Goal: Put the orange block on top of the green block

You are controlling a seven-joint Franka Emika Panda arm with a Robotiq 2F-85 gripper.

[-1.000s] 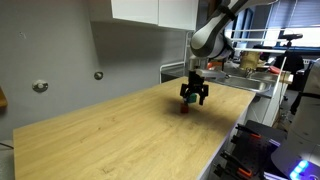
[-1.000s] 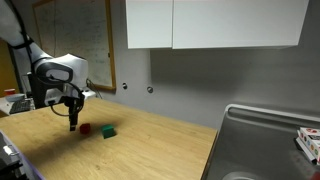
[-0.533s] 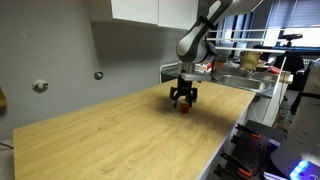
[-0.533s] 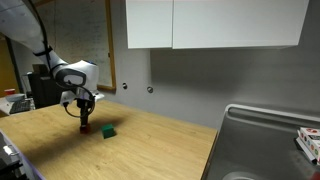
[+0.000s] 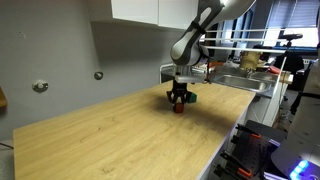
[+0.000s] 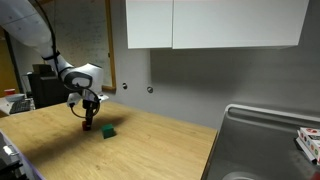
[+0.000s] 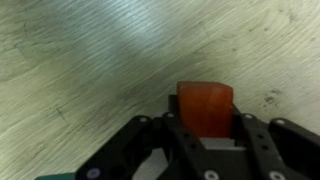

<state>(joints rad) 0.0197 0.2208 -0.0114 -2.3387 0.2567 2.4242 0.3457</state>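
The orange block and the green block stand apart at table level, so I need to raise my gripper, carry the orange block over the green block's top [image 6: 108, 128] [image 7: 56, 177] and lower it to release it.
The orange block [image 7: 205, 108] fills the gap between my fingers in the wrist view, and the gripper [image 7: 205, 128] is shut on it. In both exterior views the gripper [image 5: 178, 102] [image 6: 88, 123] stands low over the wooden table, with the orange block [image 6: 88, 129] [image 5: 178, 109] showing just under its tips at table level. The dark green block [image 6: 108, 131] lies on the wood a short way beside it, apart from the fingers. A dark green patch by the gripper [image 5: 191, 98] is probably the same block.
The wooden table [image 5: 120, 135] stretches wide towards the camera. A metal sink [image 6: 262, 135] [image 5: 248, 84] adjoins the table's far end. Wall cabinets [image 6: 215, 22] hang above. Lab equipment stands beyond the table's edge [image 5: 285, 100].
The gripper has moved over the orange block, come down around it, and its jaws have gone from open to shut on it. The green block has not moved.
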